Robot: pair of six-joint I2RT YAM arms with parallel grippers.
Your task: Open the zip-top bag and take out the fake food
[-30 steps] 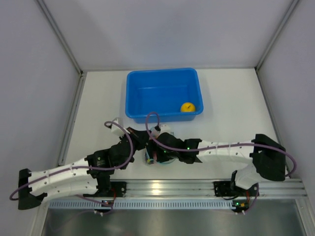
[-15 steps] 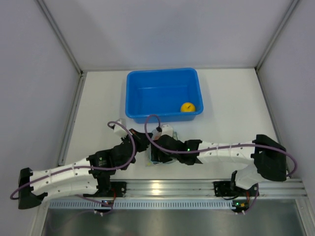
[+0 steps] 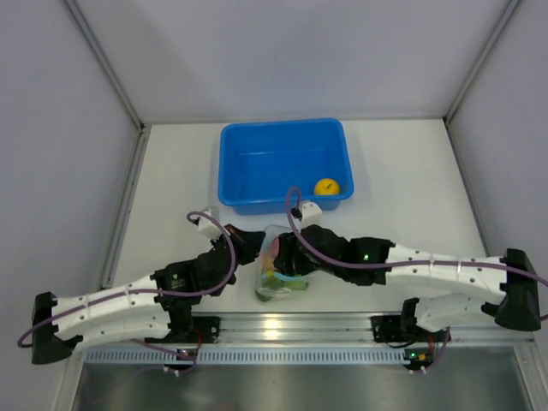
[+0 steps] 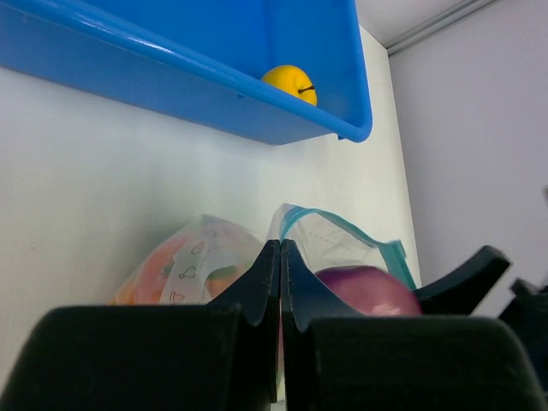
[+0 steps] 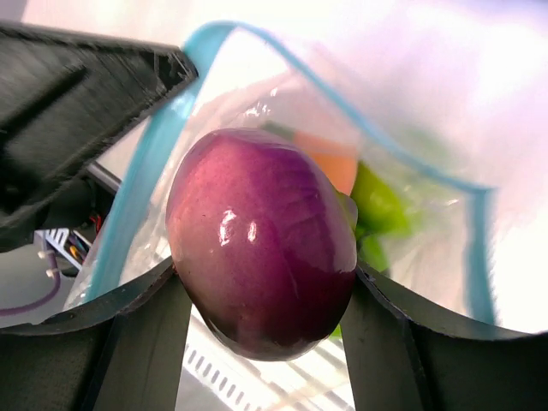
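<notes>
I will next lift my right gripper from the bag (image 3: 279, 286) and move it outward over the blue tub's bottom to release the fruit, since the tub lies outward of it.
The zip-top bag (image 3: 279, 286) stands open near the front edge, with its teal zipper strip (image 5: 150, 163) spread wide. My left gripper (image 3: 254, 249) is shut on the bag's left rim, and its tips (image 4: 281, 245) are pinched together at the plastic (image 4: 201, 255). My right gripper (image 3: 288, 257) is shut on a purple-pink fruit (image 5: 261, 240) and holds it at the bag's mouth. Green (image 5: 378, 204) and peach-orange (image 5: 332, 164) fruits lie inside the bag. A yellow fruit (image 3: 326, 186) lies in the blue tub.
The blue tub (image 3: 257, 158) stands behind the bag at mid-table; its near wall (image 4: 171, 81) is close to my left gripper. A metal rail (image 3: 282, 330) runs along the front edge. Grey walls close in both sides.
My right gripper has closed on the purple-pink fruit, risen with it to the bag's mouth and moved slightly back and right. The bag now stands taller and more visible. The left gripper has stayed on the rim.
</notes>
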